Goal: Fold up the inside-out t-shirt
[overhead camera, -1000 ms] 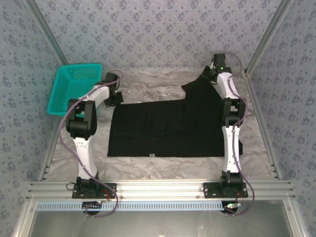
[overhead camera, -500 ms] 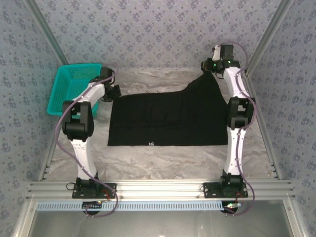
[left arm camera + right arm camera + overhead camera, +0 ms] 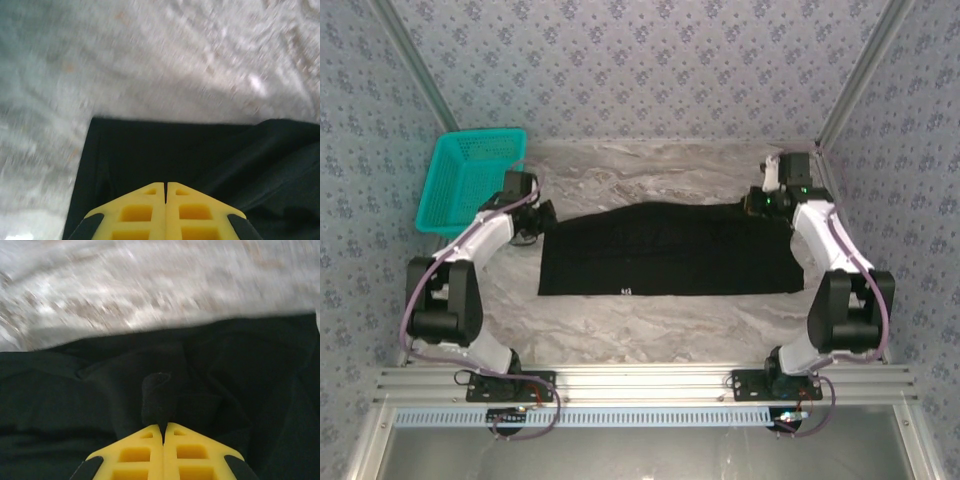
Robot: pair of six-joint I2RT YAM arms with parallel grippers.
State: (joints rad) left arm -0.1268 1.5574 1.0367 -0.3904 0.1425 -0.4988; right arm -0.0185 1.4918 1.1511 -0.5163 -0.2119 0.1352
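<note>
The tuft in my right gripper will next be pulled back toward the end of the t-shirt farthest from the basket to spread the bunched fabric. Then I will release it.
The inside-out t-shirt (image 3: 670,250) lies as a black band across the middle of the table, with small white text (image 3: 627,291) at its near edge. My left gripper (image 3: 534,222) sits at its far left corner, jaws shut. In the left wrist view the cloth (image 3: 210,150) runs out from under the left gripper (image 3: 165,184), and the pinch itself is hidden. My right gripper (image 3: 761,204) is at the far right edge. In the right wrist view the right gripper (image 3: 164,425) is shut on a bunched tuft of the black fabric (image 3: 157,395).
A teal plastic basket (image 3: 470,180) stands at the back left, just beyond the left arm. Marbled table surface (image 3: 650,325) lies bare in front of the shirt and behind it. Metal frame posts (image 3: 850,85) and patterned walls close in the sides.
Both grippers have come toward the near side and risen, bringing the shirt's far edge with them. The raised right part has come nearer, and the shirt is now a shorter band.
</note>
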